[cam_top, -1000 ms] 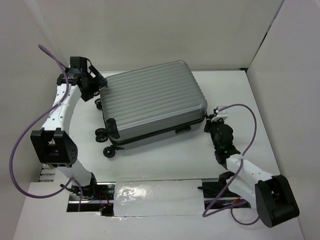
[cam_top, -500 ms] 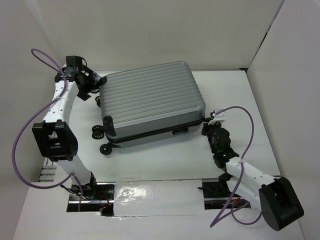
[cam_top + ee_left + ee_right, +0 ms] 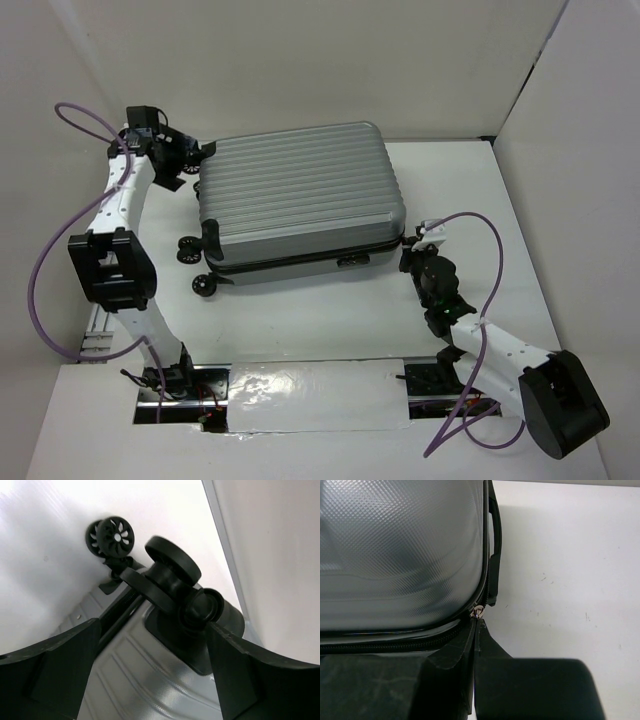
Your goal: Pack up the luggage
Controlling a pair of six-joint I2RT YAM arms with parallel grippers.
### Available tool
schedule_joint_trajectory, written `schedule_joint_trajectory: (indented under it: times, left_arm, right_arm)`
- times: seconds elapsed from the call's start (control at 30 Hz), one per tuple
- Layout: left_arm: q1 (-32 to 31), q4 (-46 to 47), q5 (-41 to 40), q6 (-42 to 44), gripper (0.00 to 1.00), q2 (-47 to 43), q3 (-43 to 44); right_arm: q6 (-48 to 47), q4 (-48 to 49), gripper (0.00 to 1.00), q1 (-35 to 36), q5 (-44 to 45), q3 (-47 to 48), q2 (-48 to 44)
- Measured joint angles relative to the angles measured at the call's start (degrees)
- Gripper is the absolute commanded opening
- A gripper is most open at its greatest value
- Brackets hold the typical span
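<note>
The near upper wheel (image 3: 189, 250) sits by the zippered near edge, so I will swing my left gripper back along the wheel end onto it next.
The luggage (image 3: 300, 200) is a ribbed silver-grey suitcase lying flat and closed on the white table, wheels to the left. My left gripper (image 3: 192, 160) is open at its far-left corner. In the left wrist view its jaws (image 3: 152, 630) stand wide on either side of a black wheel (image 3: 172, 572) and its housing; a second wheel (image 3: 111, 536) shows beyond. My right gripper (image 3: 408, 255) is at the near-right corner. In the right wrist view it (image 3: 476, 625) is shut on the small metal zipper pull (image 3: 478, 612) at the black zipper line (image 3: 385, 645).
White walls enclose the table at the back, left and right (image 3: 560, 180). A foil-covered strip (image 3: 315, 395) lies between the arm bases at the near edge. Purple cables (image 3: 490, 260) loop off both arms. A black side handle (image 3: 494, 555) runs along the suitcase edge.
The suitcase has shifted left and turned squarer to the table. My left gripper has moved left with its wheel corner. My right gripper has moved left along the near-right corner.
</note>
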Motion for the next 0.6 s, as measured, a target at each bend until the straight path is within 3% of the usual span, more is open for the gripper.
schedule_joint_trajectory:
  times: [0.23, 0.43, 0.6]
  left_arm:
    - [2.7, 0.0, 0.1, 5.5, 1.00, -5.5, -1.1]
    - [3.3, -3.1, 1.0, 9.0, 1.00, -27.4, -20.6]
    - [3.7, -10.9, 0.3, 6.3, 1.00, -45.7, -33.8]
  right_arm:
    - [-0.5, 0.0, 0.00, 0.2, 0.1, 0.0, 0.0]
    - [-0.7, 1.0, 0.00, 1.0, 1.4, 0.2, 1.1]
    - [-0.7, 1.3, 0.00, 1.7, 2.7, 0.2, 1.4]
